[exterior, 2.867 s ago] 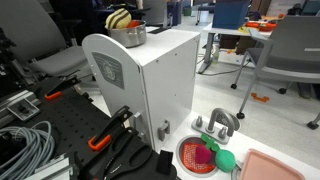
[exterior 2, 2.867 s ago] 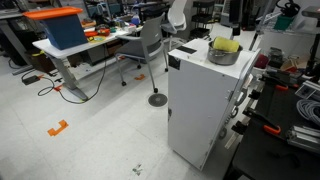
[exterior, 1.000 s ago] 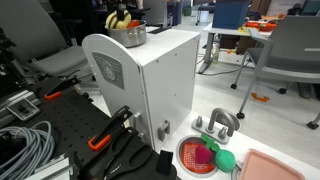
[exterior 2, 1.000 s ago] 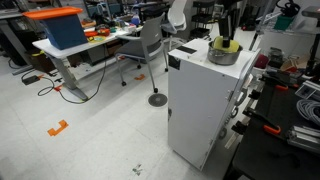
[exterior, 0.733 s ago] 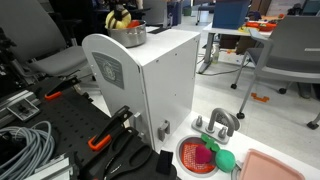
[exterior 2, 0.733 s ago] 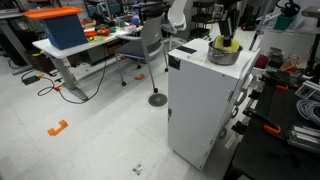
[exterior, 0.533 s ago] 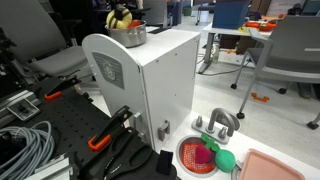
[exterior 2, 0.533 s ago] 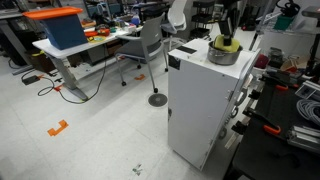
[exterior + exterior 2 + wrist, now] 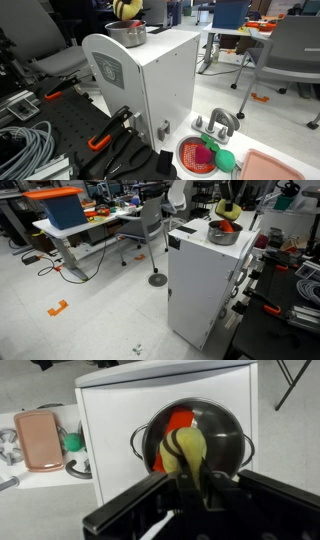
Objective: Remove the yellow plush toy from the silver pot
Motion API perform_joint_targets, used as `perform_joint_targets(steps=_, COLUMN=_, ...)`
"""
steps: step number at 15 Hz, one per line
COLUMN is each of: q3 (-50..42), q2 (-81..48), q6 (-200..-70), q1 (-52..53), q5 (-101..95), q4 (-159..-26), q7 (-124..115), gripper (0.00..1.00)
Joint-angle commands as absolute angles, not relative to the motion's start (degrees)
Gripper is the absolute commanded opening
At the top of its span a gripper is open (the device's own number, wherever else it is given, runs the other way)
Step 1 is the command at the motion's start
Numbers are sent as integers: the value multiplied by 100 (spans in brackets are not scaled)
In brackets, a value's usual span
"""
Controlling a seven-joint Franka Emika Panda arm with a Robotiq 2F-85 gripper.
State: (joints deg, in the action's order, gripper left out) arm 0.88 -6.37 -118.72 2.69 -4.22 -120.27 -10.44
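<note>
Next, my gripper rises and carries the toy past the cabinet's edge toward the sink faucet to release it, because the open pot [image 9: 129,36] still lies beneath my gripper.
The silver pot [image 9: 129,36] [image 9: 223,234] stands on top of a white cabinet [image 9: 150,80] in both exterior views. The yellow plush toy [image 9: 125,9] [image 9: 229,213] hangs just above the pot's rim, pinched by my gripper [image 9: 128,3] [image 9: 232,202]. In the wrist view the gripper [image 9: 192,478] is shut on the striped toy [image 9: 186,450]. Directly below it lies the pot [image 9: 228,426], showing a red object inside. The arm itself is mostly cut off at the top of both exterior views.
A round grey basin with a red checked cloth and pink and green toys sits low beside a toy sink faucet [image 9: 221,122] and a pink tray [image 9: 270,168] [image 9: 39,440]. Cables and clamps [image 9: 30,145] lie beside the cabinet. Office chairs [image 9: 150,225] and desks stand around.
My gripper has shut on the yellow plush toy and risen. The toy now hangs above the pot's rim instead of resting in it.
</note>
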Motion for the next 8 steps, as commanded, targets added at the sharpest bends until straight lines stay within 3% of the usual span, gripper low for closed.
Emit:
perform_joint_targets(steps=1, q3=84, q2=-223, q6=-11754, q1=250, q5=-394, q4=-12094, q7=-1253, gripper=3)
perform_joint_targets(steps=8, q3=-59, q2=-106, q6=-11763, q1=40, q5=-427, q4=-12115, q7=-1641, gripper=3)
